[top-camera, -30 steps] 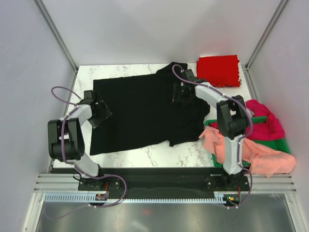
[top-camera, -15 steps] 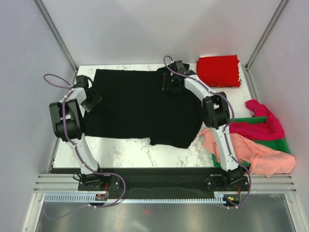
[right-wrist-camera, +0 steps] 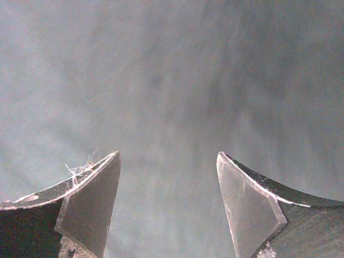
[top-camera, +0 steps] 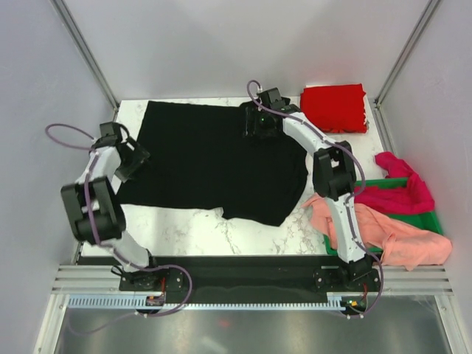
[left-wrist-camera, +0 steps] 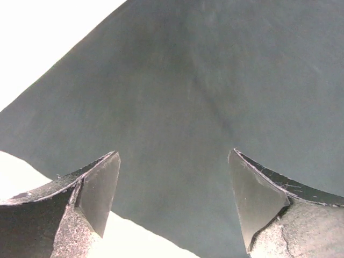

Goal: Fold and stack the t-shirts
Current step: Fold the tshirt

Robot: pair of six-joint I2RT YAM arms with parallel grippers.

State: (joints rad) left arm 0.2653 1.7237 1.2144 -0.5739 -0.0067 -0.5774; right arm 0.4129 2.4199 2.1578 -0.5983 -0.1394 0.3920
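My right gripper will next move back across the cloth and down onto the shirt's near sleeve corner [top-camera: 278, 220], which sticks out by the salmon-pink shirt.
A black t-shirt [top-camera: 214, 158] lies spread flat over the marble table [top-camera: 184, 232], one sleeve reaching the back near the right arm. My left gripper [top-camera: 133, 158] hovers at the shirt's left edge. In the left wrist view this gripper [left-wrist-camera: 173, 152] stands open over black cloth [left-wrist-camera: 215, 80], nothing between its fingers. My right gripper [top-camera: 255, 124] is over the shirt's back edge. It is open [right-wrist-camera: 167, 153] above black cloth [right-wrist-camera: 172, 64]. A folded bright red t-shirt [top-camera: 335, 107] rests at the back right corner. Salmon-pink [top-camera: 391, 240] and magenta [top-camera: 404, 193] t-shirts lie crumpled at the right.
A green bin [top-camera: 435, 221] sits on the table's front right corner under the crumpled shirts. White walls and metal frame posts close in the table on the left, back and right. Bare marble shows along the near edge.
The black shirt has been drawn toward the back of the table and lies flatter. Both grippers went back with it; the left one has since come nearer and further left.
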